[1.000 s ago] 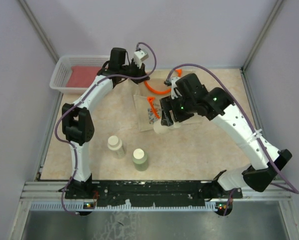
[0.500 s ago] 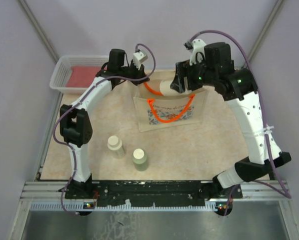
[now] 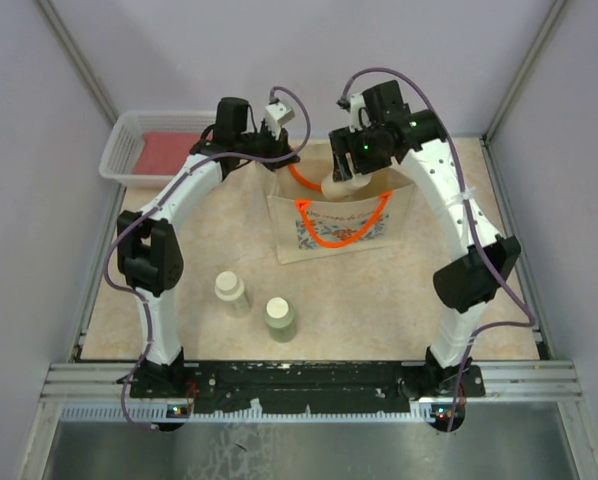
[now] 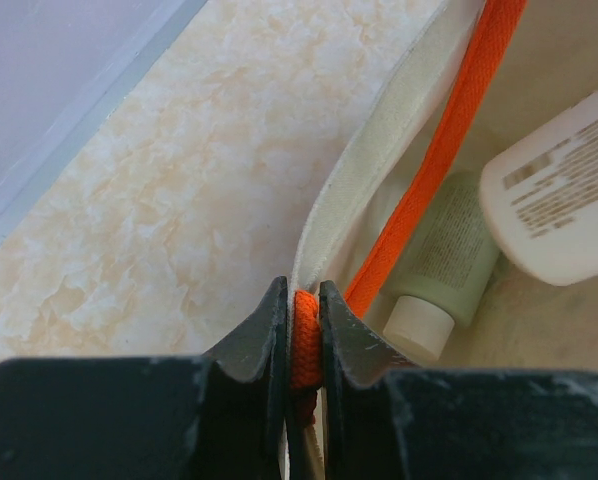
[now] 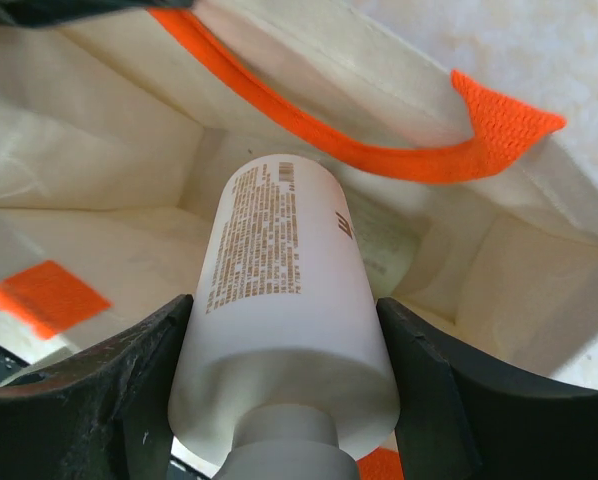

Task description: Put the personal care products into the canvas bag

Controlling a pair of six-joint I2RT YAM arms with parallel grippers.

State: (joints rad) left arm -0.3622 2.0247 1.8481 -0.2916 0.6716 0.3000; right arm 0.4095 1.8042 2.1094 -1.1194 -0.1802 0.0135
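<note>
My right gripper sinks down and slightly back to the bag's bottom [image 5: 434, 272] beside the pale green bottle and releases next, as its cream-bodied bottle still hangs at the bag's opening.
The canvas bag [image 3: 394, 225] stands open in the middle of the table. My left gripper [image 3: 284, 160] is shut on its rear orange handle [image 4: 301, 340] at the bag's rim [image 4: 369, 170] and holds the mouth open. My right gripper [image 3: 345, 172] is shut on a cream-bodied bottle [image 5: 279, 260], base down inside the bag's mouth; the bottle also shows in the left wrist view [image 4: 564, 200]. A pale green bottle [image 4: 439, 270] lies on the bag's bottom. A cream-bodied bottle [image 3: 231, 291] and a pale green bottle [image 3: 280, 317] stand on the table in front of the bag.
A white mesh basket [image 3: 119, 160] with a red flat item [image 3: 169, 152] stands at the back left. The front orange handle [image 3: 339, 238] hangs over the floral print. Lilac walls close in the table; a black rail [image 3: 299, 375] runs along the near edge.
My right gripper carried the cream bottle from in front of the bag up over it and down into the mouth. The bag stayed standing open. The left gripper kept its hold.
</note>
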